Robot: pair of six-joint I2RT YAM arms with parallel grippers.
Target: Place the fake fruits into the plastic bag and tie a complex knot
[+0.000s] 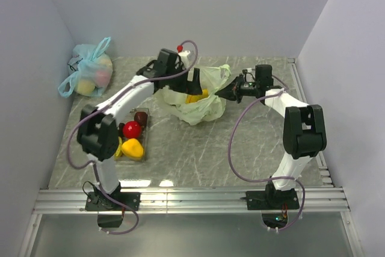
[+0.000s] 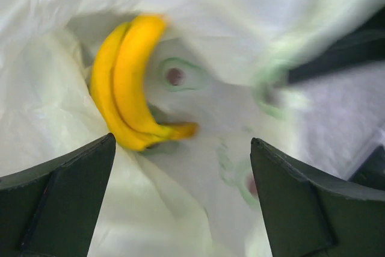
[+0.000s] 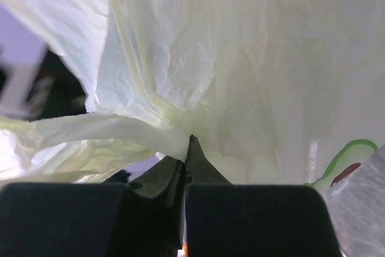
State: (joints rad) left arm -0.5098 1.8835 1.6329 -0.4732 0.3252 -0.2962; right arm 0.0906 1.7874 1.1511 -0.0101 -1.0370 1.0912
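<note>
I will move my left gripper to the left in the top view next and lower it around the red apple [image 1: 132, 129], because that apple is below my gripper and back from it.
The pale green plastic bag [image 1: 201, 102] lies open at the table's middle back. A yellow banana bunch [image 2: 129, 82] lies inside it, also seen from above [image 1: 197, 96]. My left gripper [image 2: 180, 200] is open and empty, hovering over the bag's mouth just above the bananas. My right gripper [image 3: 189, 148] is shut on the bag's edge [image 3: 174, 130], holding it up at the right side [image 1: 224, 91]. A red apple [image 1: 132, 129], a yellow lumpy fruit [image 1: 132, 148] and a dark red-brown piece [image 1: 141, 117] sit in the clear tray [image 1: 144, 157] at the left.
A light blue knotted bag [image 1: 90, 75] with pale fruits lies in the far left corner. Grey walls close the back and both sides. A metal rail [image 1: 192, 200] runs along the near edge, and another runs down the right side [image 1: 301, 88].
</note>
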